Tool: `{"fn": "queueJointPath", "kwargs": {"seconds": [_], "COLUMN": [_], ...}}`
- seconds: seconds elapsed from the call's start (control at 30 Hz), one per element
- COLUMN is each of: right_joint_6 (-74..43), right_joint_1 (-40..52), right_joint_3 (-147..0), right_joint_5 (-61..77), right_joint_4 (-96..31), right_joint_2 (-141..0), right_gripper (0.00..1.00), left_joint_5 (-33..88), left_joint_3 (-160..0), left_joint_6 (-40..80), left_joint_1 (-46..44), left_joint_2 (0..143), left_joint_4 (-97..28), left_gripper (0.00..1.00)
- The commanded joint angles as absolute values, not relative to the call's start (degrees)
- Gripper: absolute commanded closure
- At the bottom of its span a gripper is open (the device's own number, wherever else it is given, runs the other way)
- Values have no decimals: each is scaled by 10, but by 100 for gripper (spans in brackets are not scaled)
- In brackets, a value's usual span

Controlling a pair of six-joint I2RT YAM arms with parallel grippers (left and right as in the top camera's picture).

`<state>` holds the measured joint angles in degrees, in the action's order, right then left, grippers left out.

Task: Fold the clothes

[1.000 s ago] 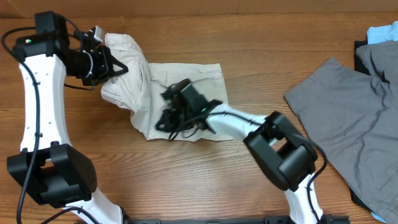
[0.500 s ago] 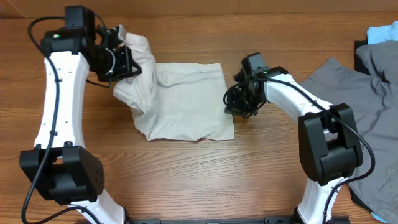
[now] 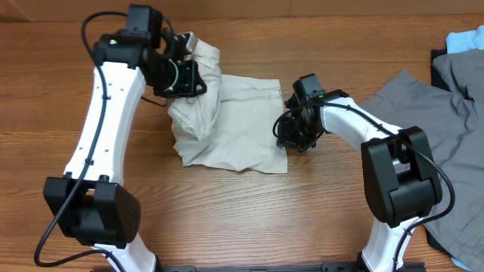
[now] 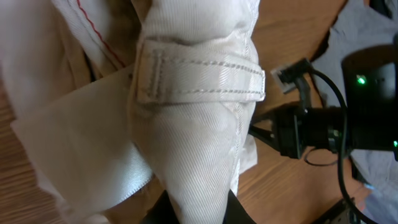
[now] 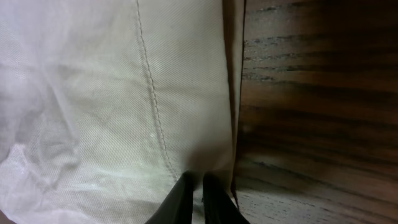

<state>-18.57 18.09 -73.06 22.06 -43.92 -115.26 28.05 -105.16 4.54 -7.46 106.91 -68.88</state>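
Observation:
My left gripper has the flat part of the shorts to its right in the overhead view, pressed at its edge. Next, it will carry the waistband end of the shorts over that flat part and release.
The cream shorts (image 3: 242, 125) lie on the wooden table, partly folded. My left gripper (image 3: 189, 72) is shut on their bunched waistband end and holds it lifted above the flat part; the left wrist view shows a belt loop (image 4: 199, 78) and the cloth (image 4: 205, 180) pinched between the fingers. My right gripper (image 3: 286, 130) presses on the shorts' right edge with its fingers shut together; in the right wrist view its tips (image 5: 198, 190) rest on the fabric (image 5: 93, 93) near a seam.
A grey garment (image 3: 423, 143) is spread at the right. A light blue garment (image 3: 465, 39) and a dark one (image 3: 440, 64) lie at the far right edge. Bare wood (image 5: 311, 93) lies beside the shorts' edge.
My left gripper has carried the bunched end of the shorts rightward over the flat part. My right gripper left the middle of the shorts and now sits on their right edge.

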Motion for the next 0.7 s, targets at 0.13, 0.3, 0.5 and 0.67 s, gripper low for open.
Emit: {"fn": "queueJointPath", "kwargs": {"seconds": [0.13, 0.3, 0.5, 0.67], "right_joint_6": [-180, -180, -180, -180], "right_joint_1": [184, 184, 184, 184], "right_joint_3": [-719, -719, -719, -719], "right_joint_5": [206, 206, 206, 206], "right_joint_4": [-432, -434, -434, -434], "right_joint_2": [-1151, -1151, -1151, -1151], "right_gripper": [89, 89, 89, 89], "left_joint_5": [272, 211, 176, 204], "left_joint_3": [-1072, -1063, -1058, -1058], "left_joint_6": [67, 69, 79, 91], "left_joint_1": [-152, -185, -196, -196], "left_joint_2": [1045, 1048, 1074, 1092], "left_joint_4": [-682, -689, -690, -687], "left_gripper": [85, 80, 74, 58]}}
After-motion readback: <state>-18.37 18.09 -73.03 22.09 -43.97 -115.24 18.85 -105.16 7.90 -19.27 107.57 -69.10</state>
